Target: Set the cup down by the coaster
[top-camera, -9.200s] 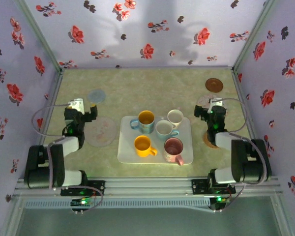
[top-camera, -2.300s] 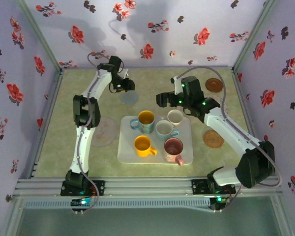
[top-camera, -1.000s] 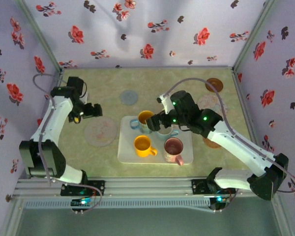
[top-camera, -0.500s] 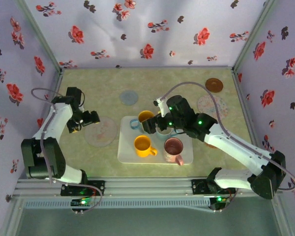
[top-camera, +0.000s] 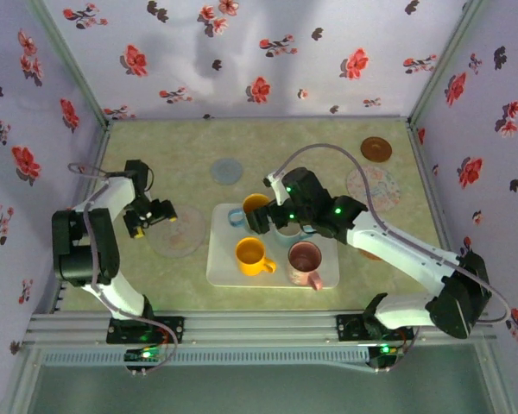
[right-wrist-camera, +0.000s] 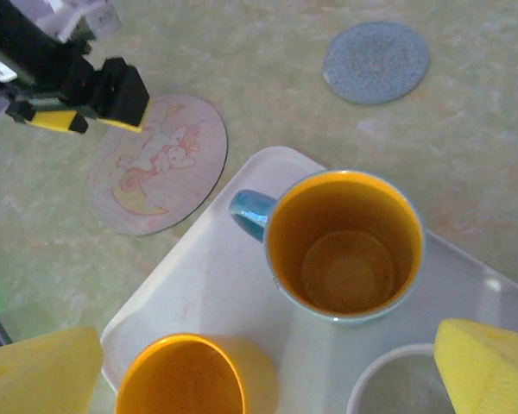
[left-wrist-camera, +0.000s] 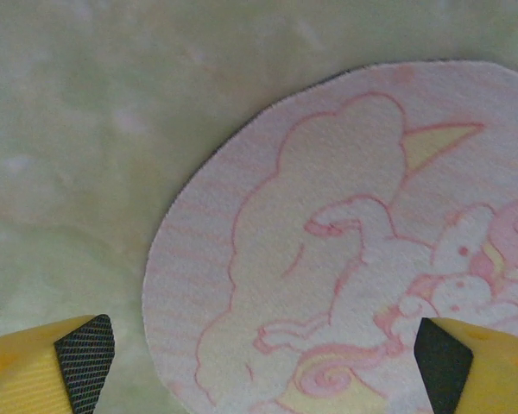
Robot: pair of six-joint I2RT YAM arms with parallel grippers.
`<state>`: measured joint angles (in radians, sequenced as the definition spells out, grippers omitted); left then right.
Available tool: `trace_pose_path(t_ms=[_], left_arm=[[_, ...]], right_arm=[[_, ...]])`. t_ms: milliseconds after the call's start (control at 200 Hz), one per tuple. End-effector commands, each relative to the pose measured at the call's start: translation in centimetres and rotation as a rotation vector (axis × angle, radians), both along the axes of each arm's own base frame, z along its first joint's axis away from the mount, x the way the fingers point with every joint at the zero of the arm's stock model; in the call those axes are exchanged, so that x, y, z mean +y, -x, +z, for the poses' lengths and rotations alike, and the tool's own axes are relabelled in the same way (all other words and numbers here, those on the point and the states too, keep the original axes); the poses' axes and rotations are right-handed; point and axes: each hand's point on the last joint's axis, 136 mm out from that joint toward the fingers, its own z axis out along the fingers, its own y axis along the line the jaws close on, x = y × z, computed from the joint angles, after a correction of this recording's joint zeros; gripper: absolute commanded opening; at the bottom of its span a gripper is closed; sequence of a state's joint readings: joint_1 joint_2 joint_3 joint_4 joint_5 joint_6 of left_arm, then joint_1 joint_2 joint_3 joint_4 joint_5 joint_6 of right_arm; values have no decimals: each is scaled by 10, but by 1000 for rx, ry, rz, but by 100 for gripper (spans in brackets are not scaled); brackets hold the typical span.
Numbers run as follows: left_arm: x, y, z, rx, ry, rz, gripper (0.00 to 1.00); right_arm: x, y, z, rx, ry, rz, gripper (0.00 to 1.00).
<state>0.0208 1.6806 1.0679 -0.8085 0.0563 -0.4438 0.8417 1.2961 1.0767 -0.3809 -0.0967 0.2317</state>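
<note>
My left gripper's open fingers are already on both sides of the pink unicorn coaster's edge farthest from the tray. My left gripper should next go down onto that edge and close.
A blue cup with an orange inside (top-camera: 255,207) (right-wrist-camera: 345,246) stands at the back left of the white tray (top-camera: 224,259) (right-wrist-camera: 198,276). My right gripper (top-camera: 264,217) (right-wrist-camera: 263,379) hovers open just above it, its yellow fingers (right-wrist-camera: 39,371) wide apart and holding nothing. A yellow cup (top-camera: 250,254) (right-wrist-camera: 180,379), a pink cup (top-camera: 305,259) and a white cup (right-wrist-camera: 397,384) share the tray. Left of the tray lies the pink unicorn coaster (top-camera: 180,233) (left-wrist-camera: 345,259) (right-wrist-camera: 160,164). My left gripper (top-camera: 151,214) (left-wrist-camera: 263,371) (right-wrist-camera: 86,121) is open low over that coaster's left edge.
A grey-blue coaster (top-camera: 226,171) (right-wrist-camera: 375,62) lies behind the tray. At the right are a dark brown coaster (top-camera: 375,148), a pale patterned coaster (top-camera: 373,183) and a cork one (top-camera: 371,252) partly under my right arm. Flowered walls close in three sides.
My right gripper has shifted left across the tray to above the blue cup. My left gripper has come down and nearer, onto the unicorn coaster's left edge.
</note>
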Motion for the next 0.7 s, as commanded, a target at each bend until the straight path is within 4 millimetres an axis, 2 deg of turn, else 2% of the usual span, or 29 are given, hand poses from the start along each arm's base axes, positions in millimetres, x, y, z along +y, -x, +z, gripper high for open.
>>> trace_pose_path(t_ms=[0, 335, 500, 695], left_arm=[[3, 0, -15, 28, 20, 43, 93], [2, -2, -40, 93, 35, 31, 93], [-1, 1, -50, 108, 52, 35, 85], [-6, -3, -50, 90, 82, 29, 73]], right_arm=[[2, -8, 12, -71, -19, -19, 100], [6, -17, 3, -67, 10, -32, 100], [6, -21, 0, -74, 25, -40, 100], [1, -28, -1, -95, 40, -73, 100]])
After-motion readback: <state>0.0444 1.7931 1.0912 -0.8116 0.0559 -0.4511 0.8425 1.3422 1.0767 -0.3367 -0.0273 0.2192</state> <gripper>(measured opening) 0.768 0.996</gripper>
